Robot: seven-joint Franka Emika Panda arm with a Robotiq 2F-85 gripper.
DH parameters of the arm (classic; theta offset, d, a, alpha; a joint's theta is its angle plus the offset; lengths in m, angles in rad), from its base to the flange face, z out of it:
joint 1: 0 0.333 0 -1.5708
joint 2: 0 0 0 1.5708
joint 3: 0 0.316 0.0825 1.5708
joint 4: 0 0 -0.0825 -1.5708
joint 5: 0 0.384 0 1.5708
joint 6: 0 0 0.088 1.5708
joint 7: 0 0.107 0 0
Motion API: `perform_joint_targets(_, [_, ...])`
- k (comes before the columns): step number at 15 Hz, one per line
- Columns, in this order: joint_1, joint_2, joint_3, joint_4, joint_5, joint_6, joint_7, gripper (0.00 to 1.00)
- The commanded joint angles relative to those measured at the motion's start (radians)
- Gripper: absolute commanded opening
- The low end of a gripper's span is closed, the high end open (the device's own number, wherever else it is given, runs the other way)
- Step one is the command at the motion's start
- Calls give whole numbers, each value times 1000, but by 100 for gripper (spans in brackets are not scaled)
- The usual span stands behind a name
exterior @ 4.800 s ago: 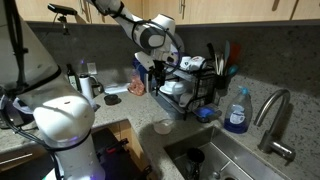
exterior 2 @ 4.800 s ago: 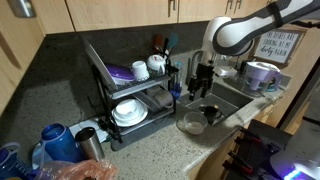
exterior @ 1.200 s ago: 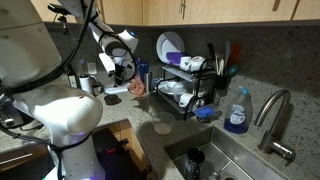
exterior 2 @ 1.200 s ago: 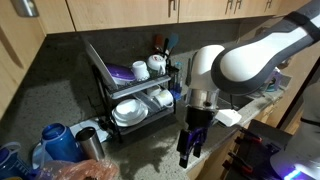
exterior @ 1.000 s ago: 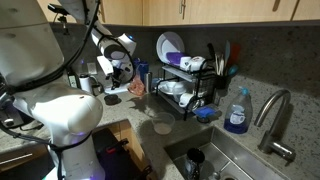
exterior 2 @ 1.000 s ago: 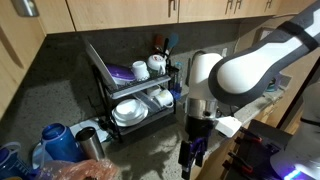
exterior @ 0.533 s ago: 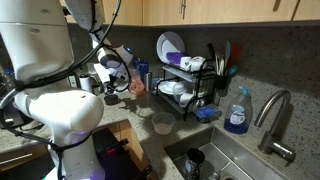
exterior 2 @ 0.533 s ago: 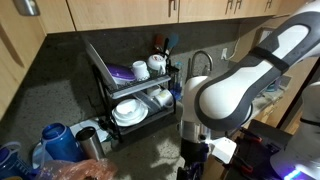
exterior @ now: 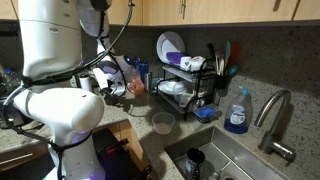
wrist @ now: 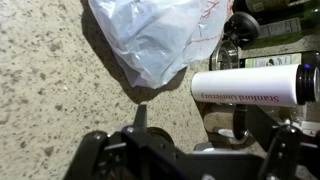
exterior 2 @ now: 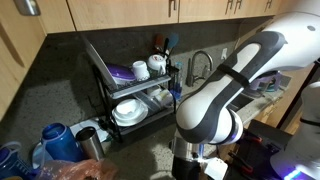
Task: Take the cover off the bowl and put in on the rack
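The dark round rim (wrist: 161, 134) lies below, left in the wrist view; my gripper's open fingers will move down onto it next.
The black wire rack (exterior: 187, 78) stands on the counter at the back and shows in both exterior views (exterior 2: 128, 88). A round white and purple dish (exterior: 168, 47) stands upright on its top tier; I cannot tell if it is the cover. The bowl (exterior: 162, 122) sits uncovered on the counter in front of the rack; my arm hides it in an exterior view (exterior 2: 215, 110). My gripper (wrist: 195, 125) is far from the rack, low over the speckled counter, open and empty.
A crumpled plastic bag (wrist: 160, 35) and a standing white tumbler (wrist: 255, 85) are just ahead of the gripper. A blue soap bottle (exterior: 237, 110), a faucet (exterior: 275, 112) and the sink (exterior: 215, 160) lie to the right of the rack. Cups and plates fill the rack.
My arm has swung away from the rack toward the end of the counter with the bag and tumbler, and now fills the foreground of an exterior view. The bowl and rack have not moved.
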Motion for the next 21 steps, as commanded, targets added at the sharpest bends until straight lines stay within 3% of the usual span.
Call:
perform_joint_targets(1, [15,89,4,50,66,29,-83,100])
perform_joint_targets(11, [50,248,-21,109,50,202,-66,100])
perform_joint_targets(21, [45,299,-20,151,52,303,-50,96])
